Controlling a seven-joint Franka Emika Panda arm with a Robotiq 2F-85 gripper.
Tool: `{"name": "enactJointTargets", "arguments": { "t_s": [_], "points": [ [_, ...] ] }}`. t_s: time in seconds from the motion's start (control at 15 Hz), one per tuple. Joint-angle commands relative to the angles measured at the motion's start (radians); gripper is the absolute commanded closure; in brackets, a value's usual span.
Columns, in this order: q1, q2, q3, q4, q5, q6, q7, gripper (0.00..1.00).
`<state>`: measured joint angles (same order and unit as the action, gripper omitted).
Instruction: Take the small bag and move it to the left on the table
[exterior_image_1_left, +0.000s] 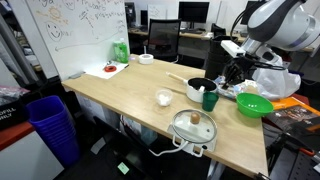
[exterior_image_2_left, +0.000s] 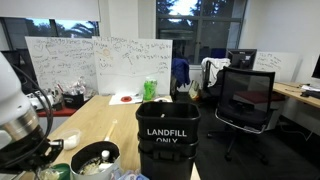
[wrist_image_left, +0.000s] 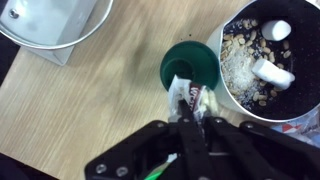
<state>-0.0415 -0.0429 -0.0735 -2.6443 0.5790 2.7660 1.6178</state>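
Note:
The small bag moves past the green cup next, then down to the bare wood (exterior_image_1_left: 184, 106) beside the glass lid for release, since the cup's opening lies beneath my gripper.
In the wrist view my gripper (wrist_image_left: 190, 115) is shut on the small bag (wrist_image_left: 187, 93), a crinkled clear-and-white packet with a dark label. The bag hangs right over the open mouth of a green cup (wrist_image_left: 185, 62) standing on the light wood table (wrist_image_left: 90, 100). In an exterior view the gripper (exterior_image_1_left: 234, 72) is held above the table's (exterior_image_1_left: 130, 90) right part, up and to the right of the green cup (exterior_image_1_left: 209, 99). The bag is too small to make out there.
A white pot with a dark inside, holding peanuts, white flakes and marshmallows (wrist_image_left: 262, 55), stands beside the cup. A glass lid (exterior_image_1_left: 193, 127), green bowl (exterior_image_1_left: 254, 105), white cup (exterior_image_1_left: 164, 98), tape roll (exterior_image_1_left: 146, 58) and green bottle (exterior_image_1_left: 120, 50) are on the table. A black landfill bin (exterior_image_2_left: 167, 140) stands nearby.

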Motion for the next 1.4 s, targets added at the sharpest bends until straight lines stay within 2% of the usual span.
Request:
{"name": "enactJointTargets", "arguments": {
  "t_s": [0.0, 0.27, 0.6, 0.87, 1.33],
  "points": [
    [0.021, -0.087, 0.028, -0.045, 0.016, -0.02, -0.073, 0.97],
    [0.083, -0.116, 0.076, -0.011, 0.024, -0.033, -0.095, 0.97],
    [0.135, -0.054, 0.13, 0.112, -0.019, -0.117, -0.088, 0.97],
    [0.137, 0.069, 0.135, 0.249, -0.031, -0.225, -0.151, 0.97],
    [0.127, 0.321, 0.105, 0.432, -0.214, -0.32, -0.141, 0.97]
  ]
}}
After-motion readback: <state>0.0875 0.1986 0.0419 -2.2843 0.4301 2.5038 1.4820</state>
